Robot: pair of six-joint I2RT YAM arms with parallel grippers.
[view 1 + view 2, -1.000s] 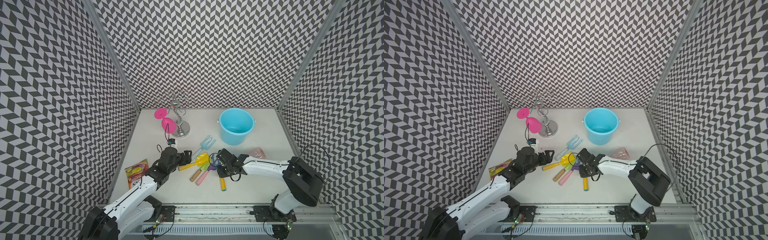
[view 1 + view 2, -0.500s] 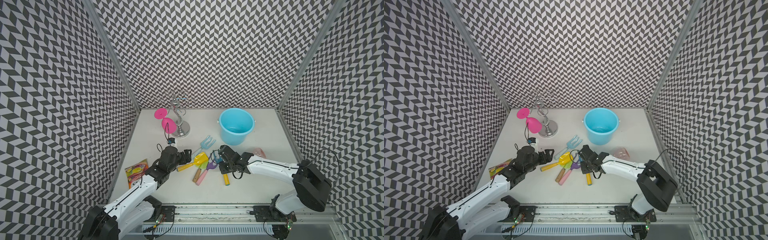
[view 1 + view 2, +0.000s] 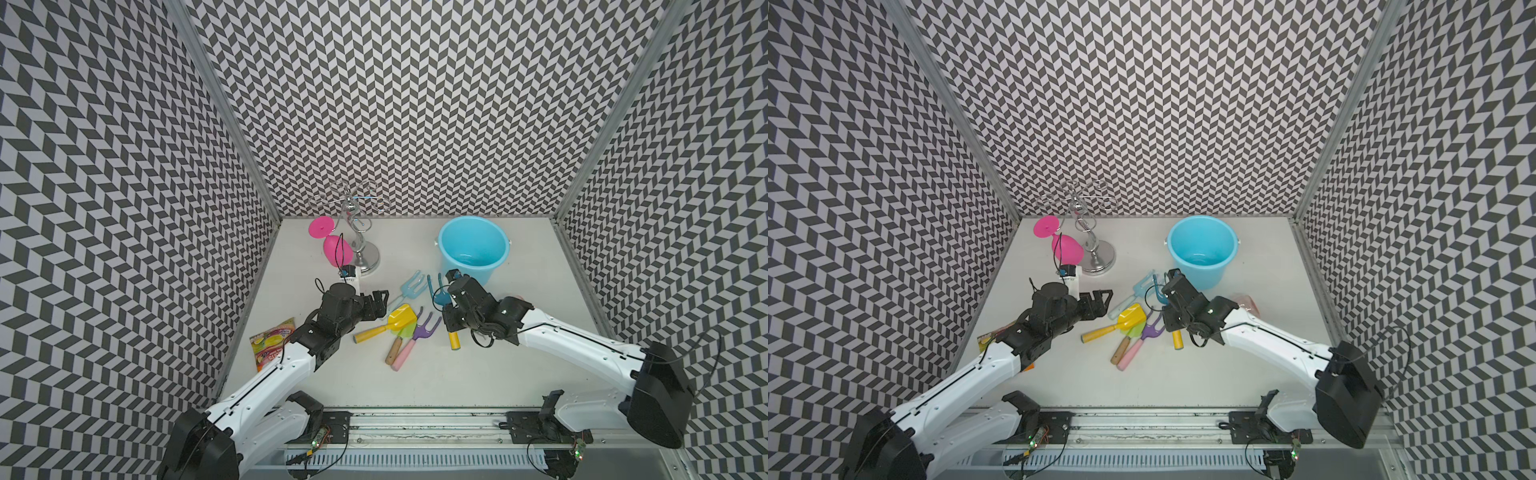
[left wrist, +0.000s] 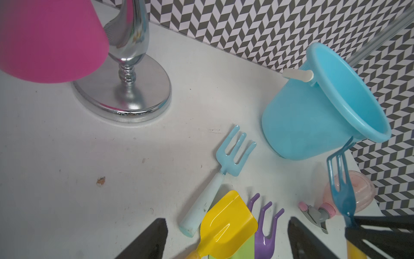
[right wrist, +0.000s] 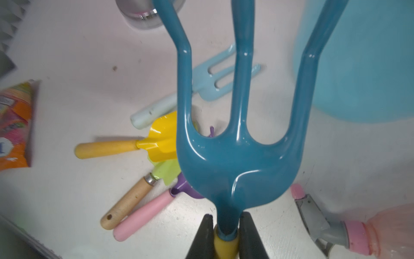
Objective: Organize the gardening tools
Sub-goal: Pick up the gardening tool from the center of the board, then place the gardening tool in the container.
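My right gripper needs to rise outward over the bucket's rim next, then lower and release the blue rake, because the blue bucket's opening [image 3: 473,242] is higher and outward of it.
My right gripper [image 3: 448,309] [image 5: 226,216] is shut on the neck of the blue rake [image 3: 437,291] [image 5: 237,170], held off the table with its prongs pointing at the blue bucket [image 3: 469,269]. My left gripper [image 3: 380,305] [image 4: 226,220] stands open just left of the pile, above the yellow scoop [image 3: 401,322] [image 4: 228,224]. The scoop overlaps the green trowel [image 3: 406,333], with the purple rake [image 3: 426,330] alongside. The pale blue fork [image 3: 411,286] lies behind them. The pink spray bottle [image 5: 380,233] [image 3: 1246,303] lies on its side behind my right arm, partly hidden by it.
A pink wine glass [image 3: 336,249] hangs upside down on a chrome stand [image 3: 365,259] at the back left. An orange candy packet [image 3: 270,343] lies by the left wall. Patterned walls close in three sides.
My right gripper has lifted the blue rake off the table and carried it back toward the bucket. The left arm has hardly moved.
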